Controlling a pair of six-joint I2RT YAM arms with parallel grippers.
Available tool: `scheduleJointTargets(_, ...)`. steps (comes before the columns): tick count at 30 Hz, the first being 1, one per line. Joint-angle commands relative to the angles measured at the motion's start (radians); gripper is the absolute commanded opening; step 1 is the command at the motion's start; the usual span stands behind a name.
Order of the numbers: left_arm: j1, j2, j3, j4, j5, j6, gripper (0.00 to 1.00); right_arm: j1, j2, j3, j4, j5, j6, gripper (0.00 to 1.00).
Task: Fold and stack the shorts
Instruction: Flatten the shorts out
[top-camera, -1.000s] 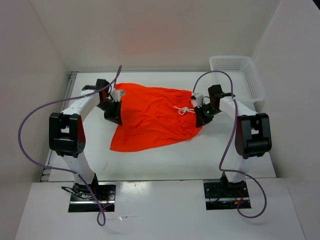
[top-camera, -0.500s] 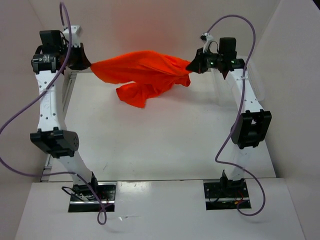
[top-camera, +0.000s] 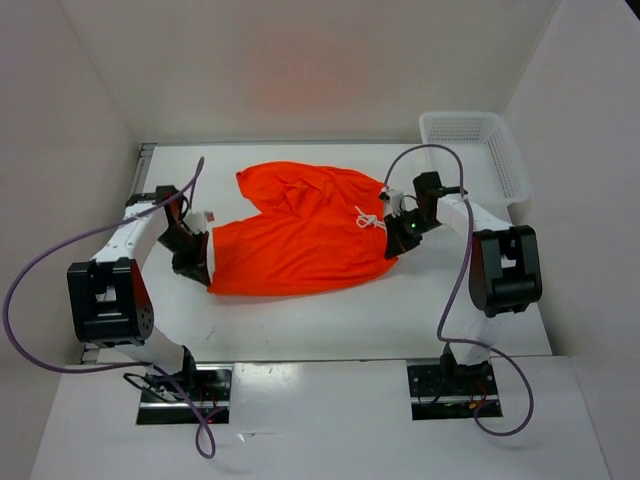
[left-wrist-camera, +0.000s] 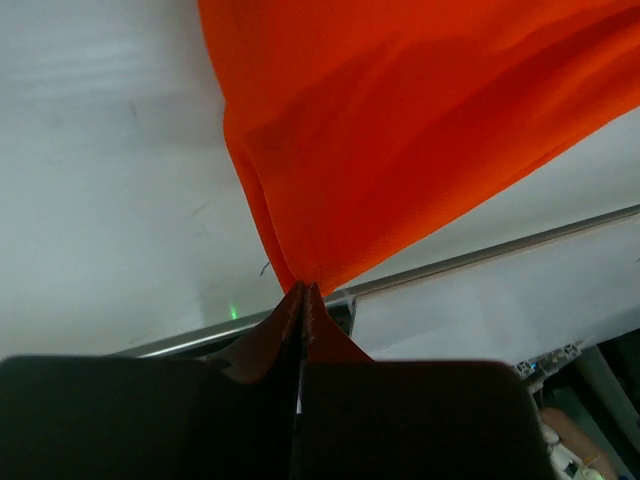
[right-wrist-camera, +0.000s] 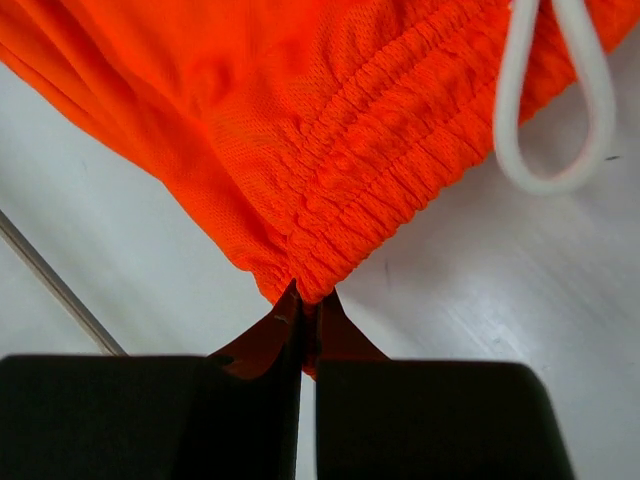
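Note:
My right gripper will next move back and let go of the shorts' corner on the bare tabletop that lies back from it, because creases run beside the waistband.
The bright orange shorts (top-camera: 300, 230) lie spread on the table between my two arms, with the white drawstring (top-camera: 368, 221) near their right end. My left gripper (top-camera: 205, 270) is shut on the shorts' lower left corner; the left wrist view shows the fabric (left-wrist-camera: 400, 130) pinched at the fingertips (left-wrist-camera: 303, 295). My right gripper (top-camera: 395, 245) is shut on the elastic waistband corner (right-wrist-camera: 340, 200), with the drawstring loop (right-wrist-camera: 555, 110) beside it. Both grippers are low, a little above the table.
A white plastic mesh basket (top-camera: 475, 150) stands at the back right corner. White walls enclose the table on three sides. A metal strip (top-camera: 143, 170) runs along the table's left edge.
Half a second ago both arms held the shorts stretched high at the back. They have come down and forward, and the shorts now lie on the table with their near corners held up.

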Motion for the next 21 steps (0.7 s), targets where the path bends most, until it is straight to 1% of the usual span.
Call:
scheduleJointTargets(1, 0.003, -0.041, -0.091, -0.012, -0.053, 0.004, 0.00, 0.039, -0.123, -0.067, -0.047, 0.103, -0.169, 0.00)
scheduleJointTargets(2, 0.003, -0.041, -0.108, -0.003, -0.064, 0.004, 0.00, 0.049, -0.133, -0.081, -0.062, 0.141, -0.185, 0.00)
scheduleJointTargets(6, -0.006, -0.031, -0.140, -0.024, -0.089, 0.004, 0.00, 0.049, -0.153, -0.129, -0.114, 0.189, -0.246, 0.00)
scheduleJointTargets(11, -0.006, -0.073, -0.159, -0.076, -0.139, 0.004, 0.00, 0.049, -0.173, -0.160, -0.185, 0.200, -0.326, 0.00)
scheduleJointTargets(13, -0.006, -0.089, -0.171, -0.076, -0.168, 0.004, 0.00, 0.086, -0.184, -0.193, -0.194, 0.250, -0.338, 0.02)
scheduleJointTargets(14, -0.016, -0.099, -0.180, -0.076, -0.168, 0.004, 0.00, 0.101, -0.195, -0.207, -0.194, 0.267, -0.351, 0.07)
scheduleJointTargets(15, -0.016, -0.099, -0.191, -0.076, -0.168, 0.004, 0.00, 0.124, -0.195, -0.236, -0.182, 0.279, -0.351, 0.20)
scheduleJointTargets(16, -0.042, -0.099, -0.191, -0.076, -0.168, 0.004, 0.03, 0.125, -0.205, -0.237, -0.182, 0.280, -0.351, 0.22)
scheduleJointTargets(17, -0.052, -0.099, -0.205, -0.076, -0.178, 0.004, 0.10, 0.125, -0.206, -0.247, -0.182, 0.280, -0.351, 0.27)
scheduleJointTargets(18, -0.053, -0.099, -0.205, -0.076, -0.178, 0.004, 0.19, 0.125, -0.206, -0.247, -0.182, 0.280, -0.351, 0.53)
scheduleJointTargets(19, -0.053, -0.099, -0.205, -0.076, -0.178, 0.004, 0.33, 0.125, -0.216, -0.247, -0.173, 0.295, -0.351, 0.69)
scheduleJointTargets(20, -0.053, -0.099, -0.205, -0.076, -0.187, 0.004, 0.37, 0.125, -0.230, -0.218, -0.173, 0.304, -0.340, 0.79)
scheduleJointTargets(21, -0.053, -0.099, -0.188, -0.063, -0.187, 0.004, 0.40, 0.125, -0.230, -0.198, -0.161, 0.325, -0.329, 0.87)
